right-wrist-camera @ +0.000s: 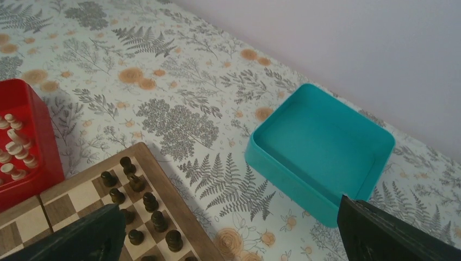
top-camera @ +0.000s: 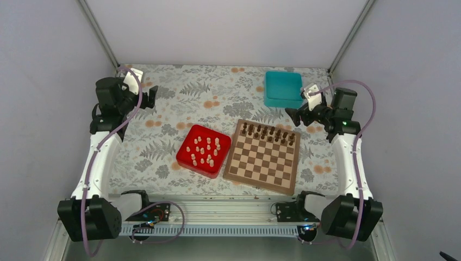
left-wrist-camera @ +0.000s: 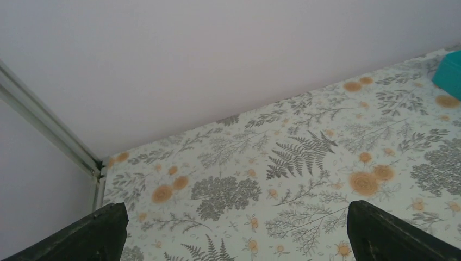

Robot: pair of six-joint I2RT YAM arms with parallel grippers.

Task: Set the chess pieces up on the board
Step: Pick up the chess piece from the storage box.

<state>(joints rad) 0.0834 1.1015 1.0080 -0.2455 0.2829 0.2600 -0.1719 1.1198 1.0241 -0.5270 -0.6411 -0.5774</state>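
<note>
The board's near rows are empty, so my right gripper needs to go left in the top view next, then down onto the tray's cream piece nearest the teal box.
The wooden chessboard (top-camera: 263,157) lies at the table's middle right, with dark brown pieces (top-camera: 270,133) lined up on its far two rows. The pale cream chess pieces (top-camera: 203,149) lie in a red square tray (top-camera: 186,156) just left of the board. In the right wrist view the board's corner (right-wrist-camera: 157,179) and a few cream pieces (right-wrist-camera: 13,144) show at the left. My left gripper (top-camera: 150,96) is open and empty, raised at the far left. My right gripper (top-camera: 293,116) is open and empty, raised beyond the board's far right corner.
An empty teal box (top-camera: 283,88) stands at the back right, also in the right wrist view (right-wrist-camera: 321,147). The table has a floral cloth (top-camera: 179,103). Grey walls enclose the back and sides. A metal rail (top-camera: 217,209) runs along the near edge.
</note>
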